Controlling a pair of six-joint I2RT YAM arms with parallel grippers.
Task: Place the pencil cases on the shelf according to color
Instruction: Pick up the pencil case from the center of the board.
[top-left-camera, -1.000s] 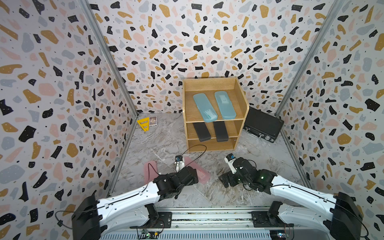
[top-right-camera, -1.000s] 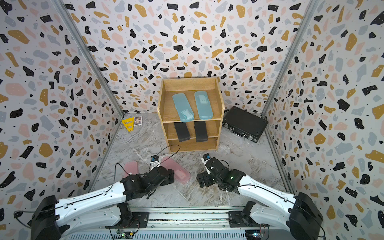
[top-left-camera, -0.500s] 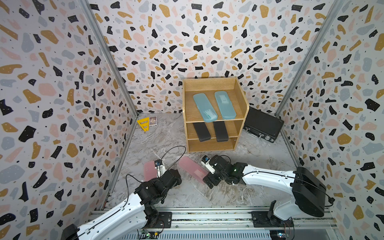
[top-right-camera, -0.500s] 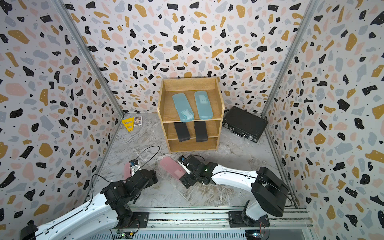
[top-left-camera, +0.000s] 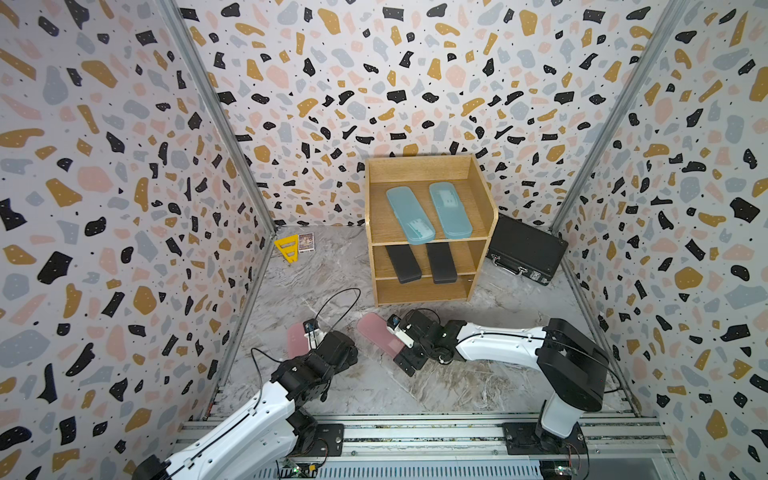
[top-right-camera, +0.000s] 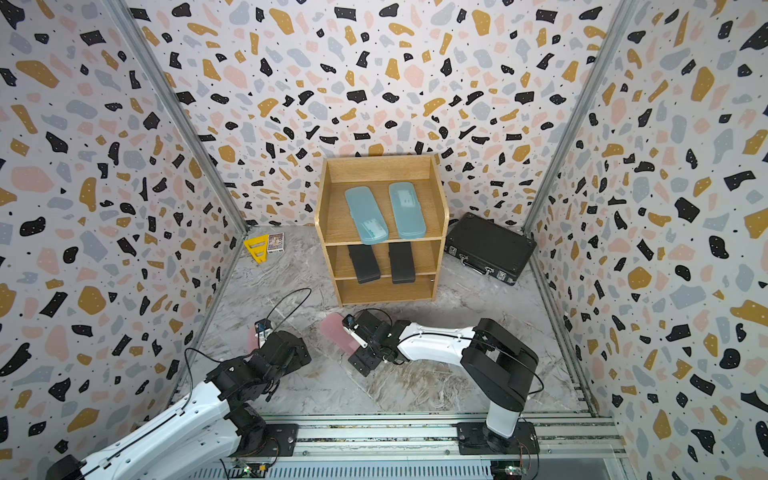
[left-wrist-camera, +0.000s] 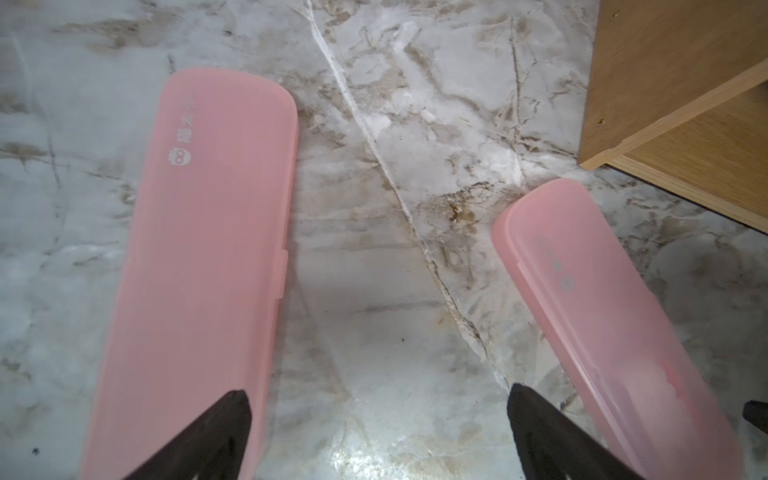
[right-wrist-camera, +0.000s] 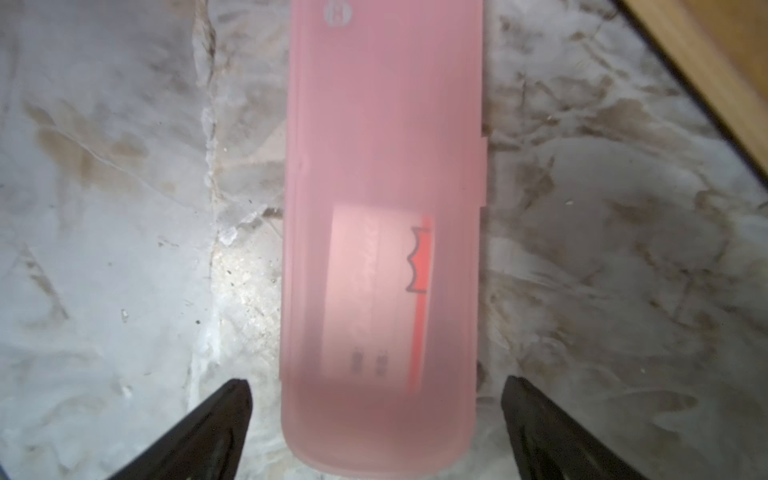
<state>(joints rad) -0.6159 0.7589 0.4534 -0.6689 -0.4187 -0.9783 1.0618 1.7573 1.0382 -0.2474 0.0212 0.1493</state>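
The near end of the pink case beneath my right gripper is already between its open fingers, so I should lower the gripper around that end next and close.
The wooden shelf (top-left-camera: 482, 195) stands at the back. Two teal pencil cases (top-left-camera: 409, 214) (top-left-camera: 450, 210) lie on its top tier, two black ones (top-left-camera: 403, 264) (top-left-camera: 441, 262) on the middle tier. Two pink cases lie on the floor in front. My right gripper (right-wrist-camera: 377, 384) is open, its fingers either side of the near end of one pink case (right-wrist-camera: 382, 166) (top-left-camera: 374, 330) without touching it. My left gripper (left-wrist-camera: 379, 394) is open over bare floor between that case (left-wrist-camera: 602, 311) and the other pink one (left-wrist-camera: 199, 270) (top-left-camera: 296, 338), which my left arm partly hides in both top views.
A black briefcase (top-left-camera: 525, 249) lies flat by the shelf's right side. A yellow triangle ruler (top-left-camera: 287, 248) and a small card box (top-left-camera: 306, 242) lie in the back left corner. Patterned walls close in three sides; a metal rail (top-left-camera: 415, 436) runs along the front.
My right gripper has moved left to the near end of the middle pink case. My left gripper has drawn back leftward off that case to the gap between the two pink ones.
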